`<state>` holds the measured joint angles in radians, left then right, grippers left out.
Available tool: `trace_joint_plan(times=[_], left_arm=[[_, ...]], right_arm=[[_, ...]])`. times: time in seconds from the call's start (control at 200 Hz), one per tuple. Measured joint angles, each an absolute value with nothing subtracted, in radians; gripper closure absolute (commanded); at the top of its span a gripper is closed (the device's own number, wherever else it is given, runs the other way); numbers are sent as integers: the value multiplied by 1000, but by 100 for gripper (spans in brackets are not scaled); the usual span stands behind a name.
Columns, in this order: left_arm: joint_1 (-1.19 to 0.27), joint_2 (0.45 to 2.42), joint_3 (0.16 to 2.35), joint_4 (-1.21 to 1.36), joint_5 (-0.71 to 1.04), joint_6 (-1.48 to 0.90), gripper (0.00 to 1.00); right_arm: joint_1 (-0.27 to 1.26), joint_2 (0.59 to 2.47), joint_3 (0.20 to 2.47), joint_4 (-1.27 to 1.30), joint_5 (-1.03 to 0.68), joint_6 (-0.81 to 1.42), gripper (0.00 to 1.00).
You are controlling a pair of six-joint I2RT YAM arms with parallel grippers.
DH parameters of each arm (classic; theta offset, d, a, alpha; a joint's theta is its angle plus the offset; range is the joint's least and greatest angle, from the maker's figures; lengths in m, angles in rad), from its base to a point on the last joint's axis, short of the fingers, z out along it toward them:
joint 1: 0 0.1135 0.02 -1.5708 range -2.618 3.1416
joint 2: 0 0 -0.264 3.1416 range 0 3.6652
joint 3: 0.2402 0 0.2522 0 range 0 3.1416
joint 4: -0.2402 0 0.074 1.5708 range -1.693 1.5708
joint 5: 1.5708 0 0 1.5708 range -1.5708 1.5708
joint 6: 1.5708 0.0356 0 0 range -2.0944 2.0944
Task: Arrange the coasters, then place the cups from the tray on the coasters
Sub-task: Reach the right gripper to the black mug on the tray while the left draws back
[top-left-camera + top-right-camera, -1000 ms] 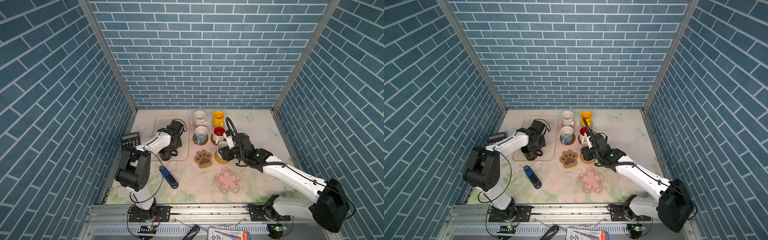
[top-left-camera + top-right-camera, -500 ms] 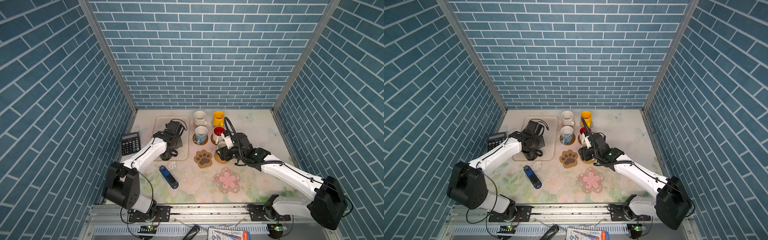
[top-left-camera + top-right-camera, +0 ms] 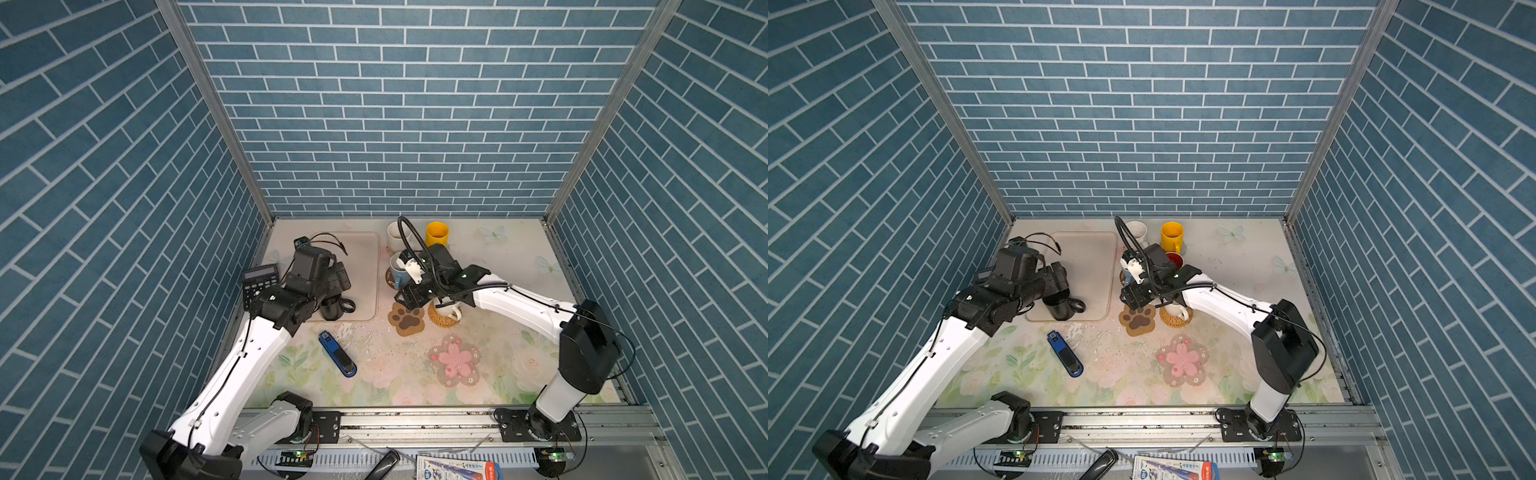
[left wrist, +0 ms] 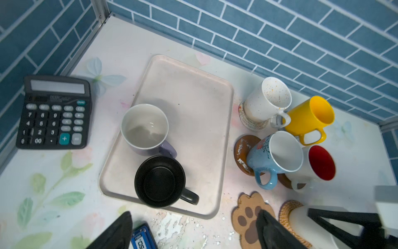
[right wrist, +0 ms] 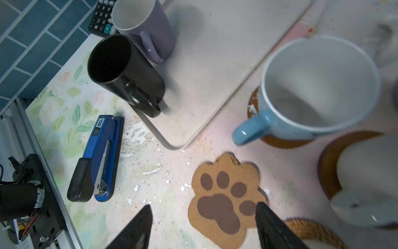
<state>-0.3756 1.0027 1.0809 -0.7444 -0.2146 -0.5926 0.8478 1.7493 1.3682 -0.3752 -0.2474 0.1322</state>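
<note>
Next, my open right gripper moves across the tray's edge and down onto the black cup's handle (image 3: 348, 305) (image 5: 143, 98), which lies lower, beyond that edge, pointing toward my gripper.
The beige tray (image 4: 193, 90) holds the lavender cup (image 4: 146, 129) and the black cup (image 4: 160, 181). My left gripper (image 4: 193, 235) hovers open above the tray's front edge (image 3: 338, 286), holding nothing. The speckled cup (image 4: 269, 101), yellow cup (image 4: 310, 116), light blue cup (image 4: 277, 155) and red-inside cup (image 4: 318, 163) stand on coasters right of the tray. The cream cup (image 3: 446, 309) sits on the rattan coaster (image 3: 436, 320). My right gripper (image 5: 203, 230) is open and empty over the bare paw coaster (image 5: 224, 198). The pink flower coaster (image 3: 455, 359) lies bare nearer the front.
A black calculator (image 4: 53, 112) lies left of the tray by the side wall. A blue stapler (image 3: 337, 354) lies in front of the tray. Flaked white specks litter the mat between the stapler and the paw coaster. Brick walls close in three sides.
My left gripper went from shut to wide open and its arm rose well above the tray. My right gripper opened wider and drew left off the cream cup to over the paw coaster.
</note>
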Motion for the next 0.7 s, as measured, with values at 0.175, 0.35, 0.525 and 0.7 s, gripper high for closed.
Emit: trace_joint_plan(times=[0.175,0.35,0.525,0.7], left_arm=[[-361,911,1003,-792,-233,-590,1],[-305,830,986,-844,-242,-583,1],[-241,760,986,-868,-226,-564,1],[-224,762,976,-865,-200,-552,1]], right_arm=[[885,1914,1568,-443,-303,45,21],[906,2062,1758,-510,-360,-15,22],[927,2198,1907,-566,-372,-47,22],[939,2312,2019,-606,-368,-58,27]])
